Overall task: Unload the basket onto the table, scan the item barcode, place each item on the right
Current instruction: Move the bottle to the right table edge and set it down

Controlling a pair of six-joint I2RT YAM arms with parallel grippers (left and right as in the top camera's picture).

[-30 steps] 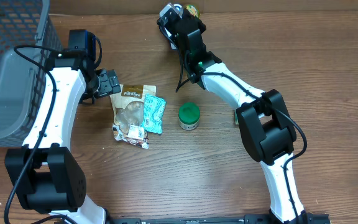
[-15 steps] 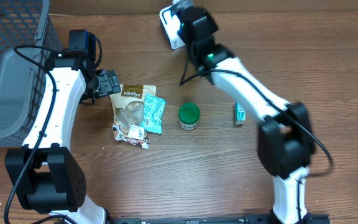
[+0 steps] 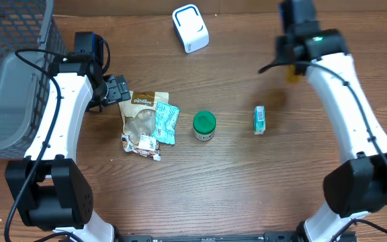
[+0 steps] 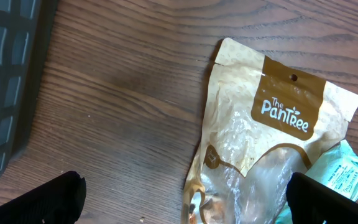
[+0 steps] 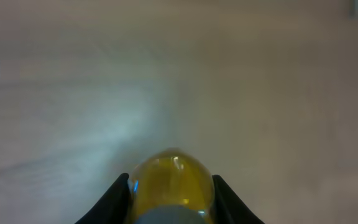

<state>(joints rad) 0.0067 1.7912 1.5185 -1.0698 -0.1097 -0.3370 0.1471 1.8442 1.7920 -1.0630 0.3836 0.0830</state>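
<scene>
The right gripper moves down and back next to release the item, since bare tabletop [image 3: 310, 105] beside the teal box lies below and back from the gripper.
My right gripper [image 5: 171, 198] is shut on a rounded, translucent yellow item [image 5: 171, 174], one black finger on each side of it. From overhead the item shows as a blurred yellow patch [image 3: 292, 72] under the right gripper [image 3: 292, 66], at the back right of the table. Its barcode is not visible. The white barcode scanner [image 3: 190, 28] stands at the back centre, well left of that gripper. My left gripper [image 4: 185, 200] hangs open over the upper edge of a tan Pantree pouch [image 4: 272, 143], holding nothing.
A green-lidded jar [image 3: 204, 125] and a small teal box [image 3: 259, 119] sit mid-table. A teal packet [image 3: 166, 122] lies against the pouch [image 3: 142, 115]. A dark mesh basket [image 3: 12, 74] fills the far left.
The right arm has swung from in front of the scanner at the back centre over to the back right, carrying the yellow item. The left arm has not moved.
</scene>
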